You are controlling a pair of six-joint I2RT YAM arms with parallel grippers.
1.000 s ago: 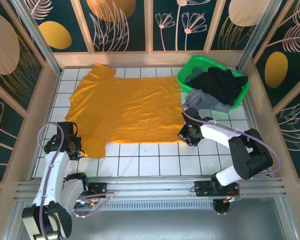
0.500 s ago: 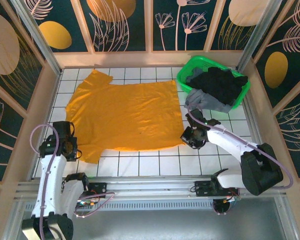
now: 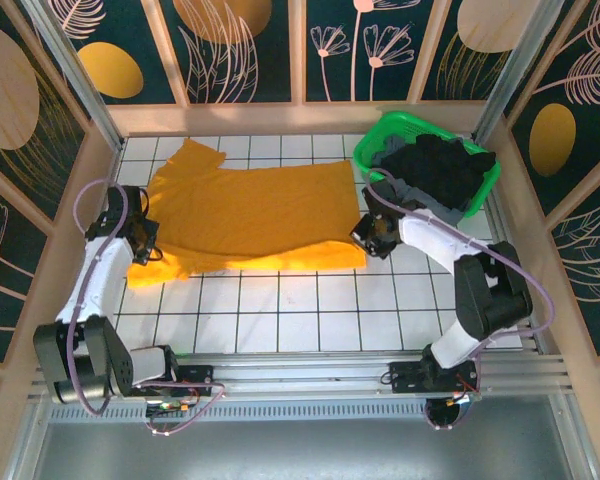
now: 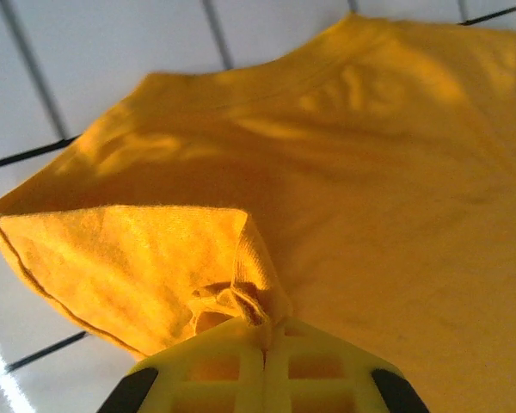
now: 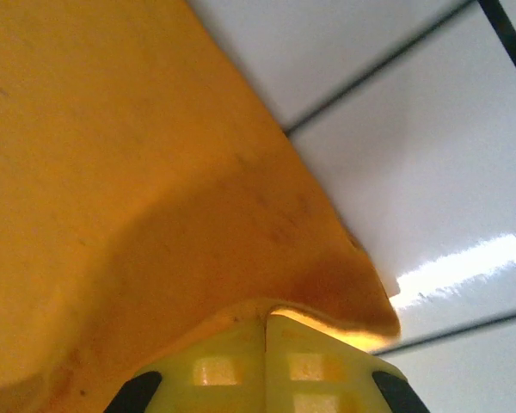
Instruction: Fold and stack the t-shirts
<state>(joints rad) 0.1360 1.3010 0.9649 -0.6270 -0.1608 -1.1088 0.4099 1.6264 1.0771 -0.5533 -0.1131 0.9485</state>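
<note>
I will move the held edge of the shirt outward with my left gripper next and let go of it over the shirt's flat cloth, because that uncovered part of the shirt is farther outward than the gripper's fingers.
A large mustard-orange t-shirt lies on the white tiled table, its near part doubled over towards the back. My left gripper is shut on the shirt's left edge, where cloth bunches at the yellow jaws. My right gripper is shut on the shirt's right near corner, just in front of the basket. Black and grey t-shirts are heaped in the green basket, and grey cloth hangs over its near rim.
The green basket stands at the back right corner. Wooden walls close in the table on the left, back and right. Bare white tiles stretch between the shirt and the metal rail at the near edge.
Both grippers have carried the shirt's near edge away from the arm bases towards the back. The shirt now lies folded over itself, and more bare tile shows in front of it.
</note>
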